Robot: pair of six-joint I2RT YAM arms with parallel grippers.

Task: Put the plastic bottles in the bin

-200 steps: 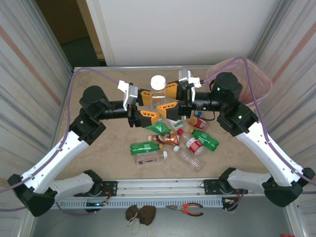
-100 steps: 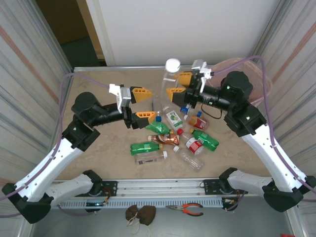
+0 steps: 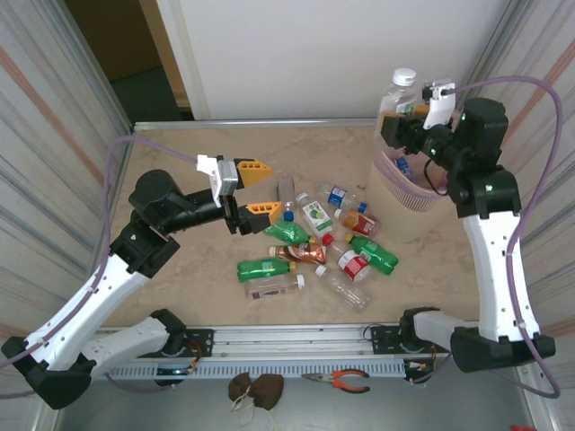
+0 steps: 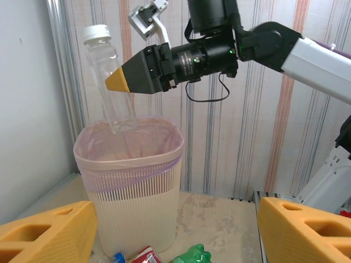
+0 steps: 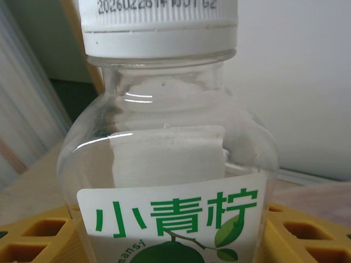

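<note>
I will next tip my right gripper downward, lower the clear bottle (image 3: 399, 90) into the bin's pink-lined opening (image 3: 419, 171) and then let go of it, because most of the bottle is still above the bin's rim.
My right gripper (image 3: 402, 123) is shut on a small clear bottle (image 3: 399, 90) with a white cap, held tilted above the beige bin (image 3: 406, 199) with the pink liner at the table's right. From the left wrist, that bottle (image 4: 112, 87) hangs bottom-down over the bin (image 4: 134, 203). The right wrist view has the bottle (image 5: 170, 164) close up, its label printed in green, between the yellow fingers (image 5: 33, 246). Over the left of the table, my left gripper (image 3: 258, 188) stands open and holds nothing. Several small bottles (image 3: 305, 254) lie in a pile at mid-table, to its right.
Corrugated walls close in both sides of the table. Purple cables arc over each arm. Red-handled pliers (image 3: 337, 382) lie beyond the front rail. In the left wrist view, a green bottle (image 4: 192, 256) and a red-labelled one (image 4: 143, 256) lie at the bin's foot.
The left gripper let go of the big clear bottle and drew back to the left. The right arm swung right, carrying the bottle from mid-table to above the bin.
</note>
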